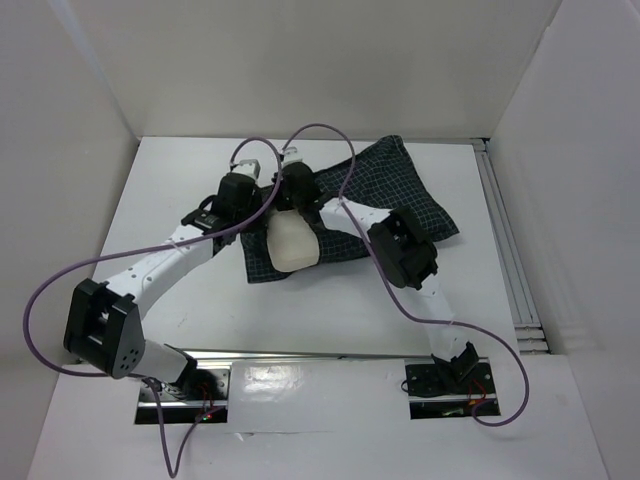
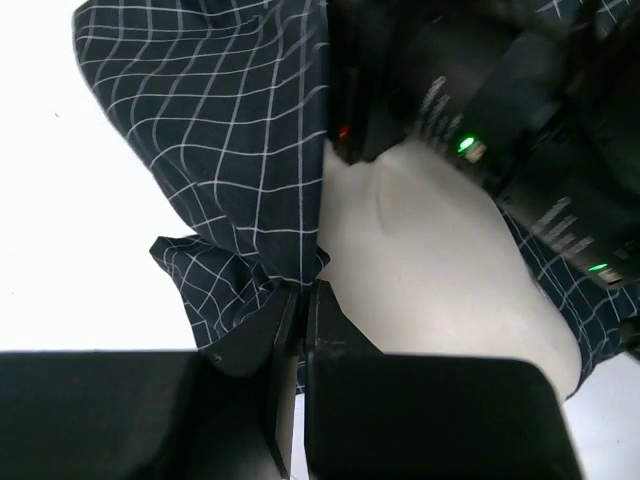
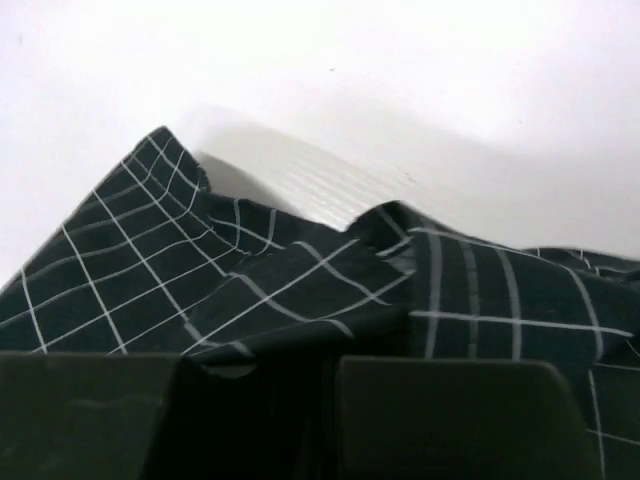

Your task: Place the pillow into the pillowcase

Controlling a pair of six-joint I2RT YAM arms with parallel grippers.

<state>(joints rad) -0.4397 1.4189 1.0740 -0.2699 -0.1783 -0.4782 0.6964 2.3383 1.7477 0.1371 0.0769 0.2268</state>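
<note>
The near end of the pillow still sticks out uncovered. I will use my left gripper next to pull the edge of the opening [image 1: 262, 241] [image 2: 313, 215] outward alongside the pillow and then let it go.
The cream pillow [image 1: 292, 245] lies partly inside the dark checked pillowcase [image 1: 400, 195], with its near end sticking out of the opening. In the left wrist view the pillow [image 2: 430, 260] sits to the right of the pillowcase [image 2: 230, 130]. My left gripper [image 2: 300, 297] is shut on the edge of the opening, beside the pillow; in the top view it [image 1: 262, 207] is at the pillow's left. My right gripper [image 1: 296, 182] is just behind the pillow. In its own view the pillowcase [image 3: 300, 280] is bunched up at the fingertips.
The white table [image 1: 180, 200] is walled in on the left, back and right. A ribbed rail [image 1: 510, 260] runs along the right edge. Purple cables [image 1: 330, 135] loop over both arms. The right arm's wrist [image 2: 500, 110] passes close beside the pillow's back-right corner.
</note>
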